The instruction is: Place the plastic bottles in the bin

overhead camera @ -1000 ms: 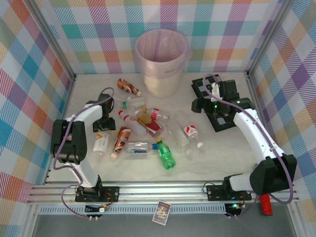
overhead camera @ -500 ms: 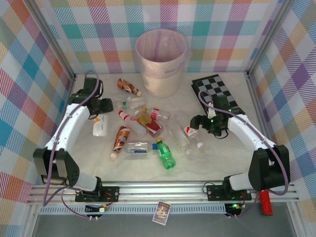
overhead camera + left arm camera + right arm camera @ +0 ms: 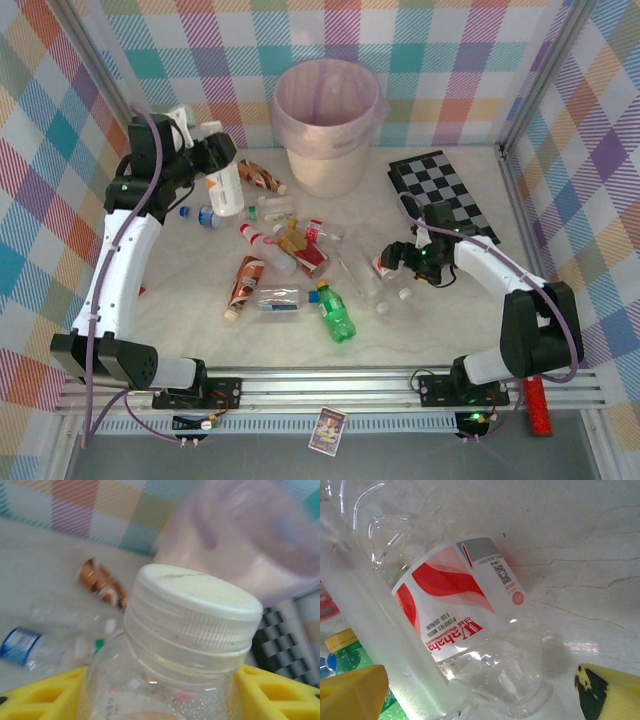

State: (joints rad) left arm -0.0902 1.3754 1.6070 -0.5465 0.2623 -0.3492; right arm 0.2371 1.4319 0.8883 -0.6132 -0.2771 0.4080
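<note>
My left gripper should swing outward over the bin's opening, which is farther outward than the gripper, and let go there. The white-capped bottle is still short of the bin.
My left gripper hangs in the air left of the bin, shut on a pale plastic bottle with an orange label. The left wrist view has that bottle's white cap between my yellow fingers, with the pink-lined bin beyond. My right gripper is low on the table and open, its fingers either side of a clear red-and-white labelled bottle. Several more bottles lie mid-table, among them a green one and a brown one.
A black-and-white checkerboard lies at the back right, just behind my right arm. A blue-capped bottle rests below my left gripper. A red stick sits off the table at the front right. Plaid walls close in three sides.
My left arm has lifted the pale bottle off the table and swung it up toward the bin. My right gripper has come down from the checkerboard to the red-labelled bottle.
</note>
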